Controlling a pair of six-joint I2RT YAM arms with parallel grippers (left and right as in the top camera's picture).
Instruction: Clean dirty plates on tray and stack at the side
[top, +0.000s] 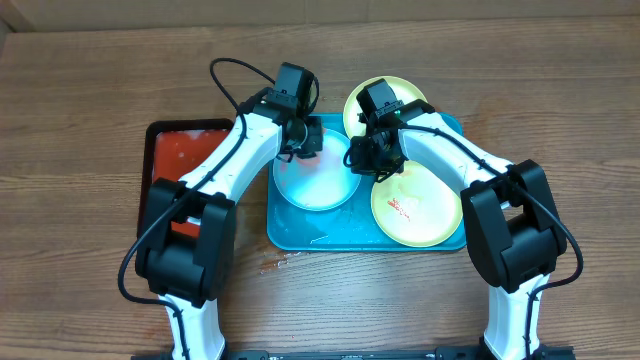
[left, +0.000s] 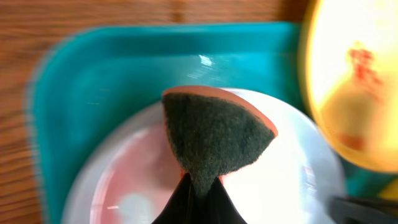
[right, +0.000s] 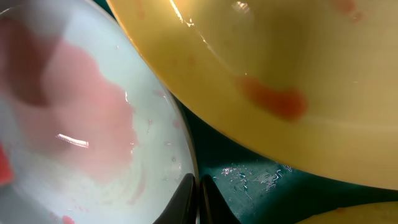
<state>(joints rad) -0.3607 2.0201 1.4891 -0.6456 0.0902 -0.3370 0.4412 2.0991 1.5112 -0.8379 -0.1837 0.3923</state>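
My right gripper lifts the plate next and shifts right in the overhead view, but the plate, held only by its rim, will slip out on the way and land partly on the back yellow-green plate (top: 408, 92) (right: 292, 56).
The pale blue-white plate (top: 318, 188) lies on the left half of the turquoise tray (top: 300, 235) and has a pink film on it. My left gripper (top: 305, 138) is shut on a dark green sponge with an orange back (left: 214, 134) and holds it on the plate's far side (left: 280, 180). My right gripper (top: 366, 160) is shut on that plate's right rim (right: 74, 124). A yellow-green plate (top: 415, 208) with red smears lies on the tray's right half. A second yellow-green plate (top: 385, 98) rests at the tray's back edge, partly under my right arm.
A smaller black tray with a red inside (top: 180, 150) stands left of the turquoise tray, under my left arm. Small red spots mark the wooden table (top: 270, 262) by the tray's front left corner.
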